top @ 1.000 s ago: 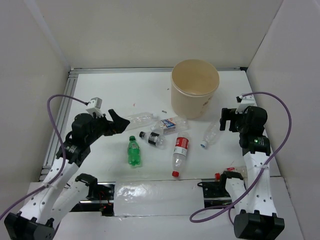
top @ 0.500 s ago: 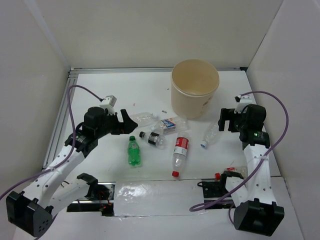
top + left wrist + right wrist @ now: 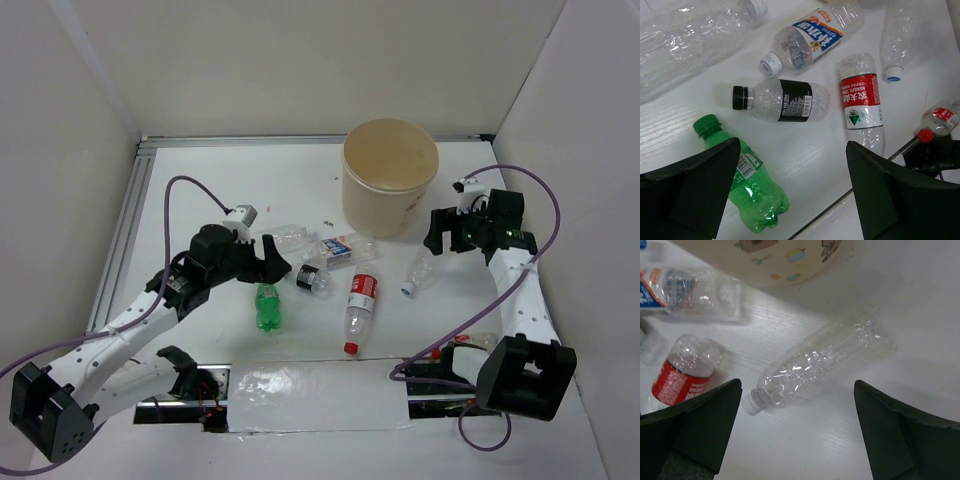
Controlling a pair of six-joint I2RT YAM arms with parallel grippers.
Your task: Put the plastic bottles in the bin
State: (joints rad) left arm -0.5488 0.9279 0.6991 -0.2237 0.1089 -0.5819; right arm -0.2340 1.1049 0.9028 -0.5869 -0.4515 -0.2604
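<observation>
My right gripper lowers and turns next until its open fingers straddle the clear label-less bottle's body [image 3: 423,267] [image 3: 813,366], because the bottle lies slantwise below them.
The beige bin [image 3: 350,186] stands at the back right. Several plastic bottles lie in front of it: a green one [image 3: 268,306], a black-label one [image 3: 312,278], a red-label one [image 3: 359,301], a blue-white-label one [image 3: 345,248], a clear one [image 3: 284,237] and a clear one [image 3: 420,268] on the right. My left gripper [image 3: 276,262] is open and empty above the green bottle [image 3: 742,187] and the black-label bottle [image 3: 782,100]. My right gripper [image 3: 432,238] is open and empty over the right clear bottle [image 3: 825,362], beside the bin [image 3: 765,260].
A small red-capped bottle [image 3: 939,119] lies just inside the table's near edge by the right arm's base. White walls enclose the table on the left, back and right. A metal rail [image 3: 125,235] runs along the left side.
My left arm has swung right, bringing its gripper over the green and black-label bottles. My right gripper has moved left toward the clear bottle by the bin. The bottles have not moved.
</observation>
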